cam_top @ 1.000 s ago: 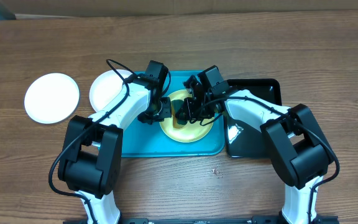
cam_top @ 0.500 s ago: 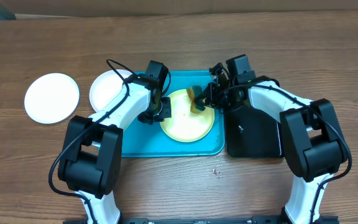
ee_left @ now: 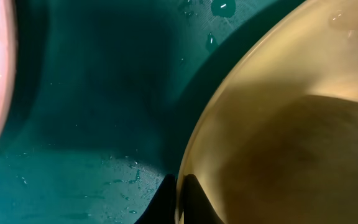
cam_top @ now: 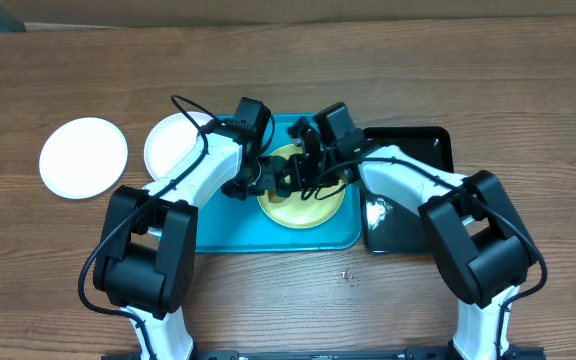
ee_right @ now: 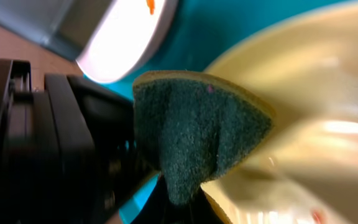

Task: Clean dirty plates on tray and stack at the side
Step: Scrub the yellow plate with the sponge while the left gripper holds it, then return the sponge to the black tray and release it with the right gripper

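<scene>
The right gripper lifts, swings across and down and releases the sponge (ee_right: 197, 134) on the black tray's bottom next, since that lies to its right in the overhead view.
The pale yellow-green plate (cam_top: 313, 203) lies on the teal tray (cam_top: 218, 225). My left gripper (cam_top: 259, 180) is shut on the plate's left rim; in the left wrist view the fingertips (ee_left: 178, 194) pinch the rim of the plate (ee_left: 284, 124). My right gripper (cam_top: 300, 176) is shut on a green-and-yellow sponge (ee_right: 197, 134) pressed on the plate's left part (ee_right: 316, 74). One white plate (cam_top: 83, 157) (cam_top: 171, 143) lies on the table left of the tray, and another on the tray's left part. The nearer one shows an orange smear in the right wrist view (ee_right: 129, 37).
A glossy black tray (cam_top: 413, 215) sits right of the teal tray, touching it. The teal tray's floor (ee_left: 73, 93) is wet with droplets. Both arms cross over the tray's back half. Bare wooden table surrounds the trays.
The right gripper swung with the sponge to the plate's right edge near the black tray, then came back onto the plate's left part. The left gripper and the plate stayed put.
</scene>
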Available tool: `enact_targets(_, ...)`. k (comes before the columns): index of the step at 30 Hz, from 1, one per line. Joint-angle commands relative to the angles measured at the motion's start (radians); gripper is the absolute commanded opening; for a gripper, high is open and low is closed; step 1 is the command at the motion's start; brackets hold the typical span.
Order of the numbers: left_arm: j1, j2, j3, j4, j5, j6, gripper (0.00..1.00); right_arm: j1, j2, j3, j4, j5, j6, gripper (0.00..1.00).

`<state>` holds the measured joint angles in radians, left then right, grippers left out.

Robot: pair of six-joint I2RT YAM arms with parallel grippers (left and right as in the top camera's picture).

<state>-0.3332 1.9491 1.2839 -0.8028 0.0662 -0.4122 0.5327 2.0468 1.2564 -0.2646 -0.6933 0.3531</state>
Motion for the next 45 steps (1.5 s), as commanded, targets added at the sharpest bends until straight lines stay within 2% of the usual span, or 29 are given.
enact_targets(1, -0.001, 0.013, 0.001, -0.010, -0.014, 0.009, 0.04, 0.006, 0.056, 0.013, 0.060, 0.089, -0.012, 0.04)
enact_targets(5, -0.001, 0.013, 0.001, -0.012, -0.014, 0.014, 0.04, -0.003, 0.058, 0.013, 0.062, 0.181, -0.014, 0.04)
enact_targets(14, -0.001, 0.013, 0.001, -0.012, -0.015, 0.016, 0.04, -0.039, 0.057, 0.013, 0.046, 0.206, -0.073, 0.04)
enact_targets(22, -0.001, 0.013, 0.001, -0.012, -0.015, 0.016, 0.04, -0.130, 0.005, 0.034, -0.029, 0.184, -0.101, 0.04)
enact_targets(26, -0.001, 0.013, 0.001, -0.012, -0.016, 0.016, 0.05, -0.154, -0.069, 0.063, -0.064, 0.064, -0.125, 0.04)
enact_targets(31, -0.001, 0.013, 0.001, -0.012, -0.018, 0.016, 0.10, -0.207, -0.207, 0.071, -0.193, 0.120, -0.125, 0.04)
enact_targets(34, -0.001, 0.013, 0.001, -0.012, -0.018, 0.016, 0.17, -0.292, -0.279, 0.071, -0.345, 0.249, -0.126, 0.04)
enact_targets(36, -0.001, 0.013, 0.001, -0.011, -0.018, 0.023, 0.18, -0.348, -0.297, 0.071, -0.430, 0.321, -0.126, 0.04)
enact_targets(40, -0.001, 0.013, 0.001, -0.008, -0.018, 0.032, 0.05, -0.444, -0.288, 0.068, -0.574, 0.389, -0.167, 0.04)
enact_targets(45, -0.001, 0.013, 0.001, 0.007, -0.018, 0.032, 0.04, -0.489, -0.272, 0.019, -0.650, 0.391, -0.231, 0.04)
